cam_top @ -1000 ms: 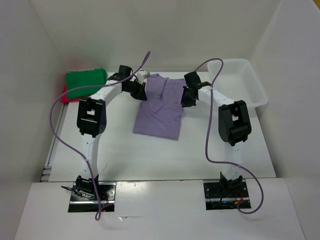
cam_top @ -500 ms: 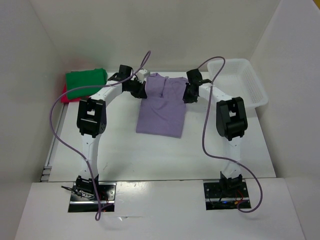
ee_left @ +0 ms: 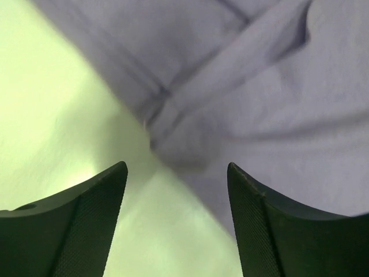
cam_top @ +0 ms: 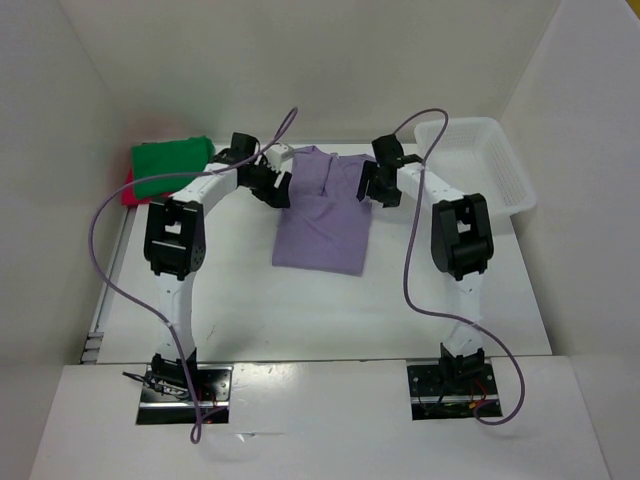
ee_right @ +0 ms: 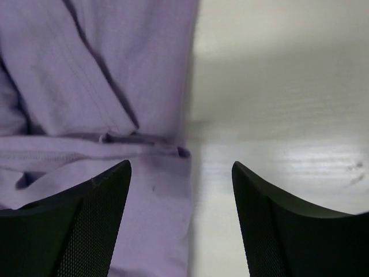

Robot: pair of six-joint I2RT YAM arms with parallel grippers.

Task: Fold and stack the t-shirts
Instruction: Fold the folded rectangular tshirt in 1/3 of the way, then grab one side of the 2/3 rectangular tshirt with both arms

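The near end of the lavender t-shirt is already folded over. I will next move my right gripper back along the t-shirt's edge and down to close on its near corner [cam_top: 360,272].
The lavender t-shirt [cam_top: 320,215] lies partly folded in the middle of the table, its near end doubled over. My left gripper [cam_top: 274,188] is open at the shirt's far left edge. In the left wrist view the open gripper [ee_left: 176,167] hovers over the cloth edge [ee_left: 277,115] with nothing between its fingers. My right gripper [cam_top: 369,187] is open at the far right edge. In the right wrist view that gripper [ee_right: 181,164] straddles the shirt's edge [ee_right: 115,75] without gripping it. The green t-shirt [cam_top: 172,160] lies folded on the red one [cam_top: 130,193] at the far left.
A white plastic basket [cam_top: 482,160] stands at the far right of the table [cam_top: 300,310]. White walls close in the table on the left, back and right. Purple cables arc over both arms.
Both grippers were shut on the corners of the lavender shirt's folded-over end and have opened, letting the cloth go. The shirt has settled a little farther back and squarer.
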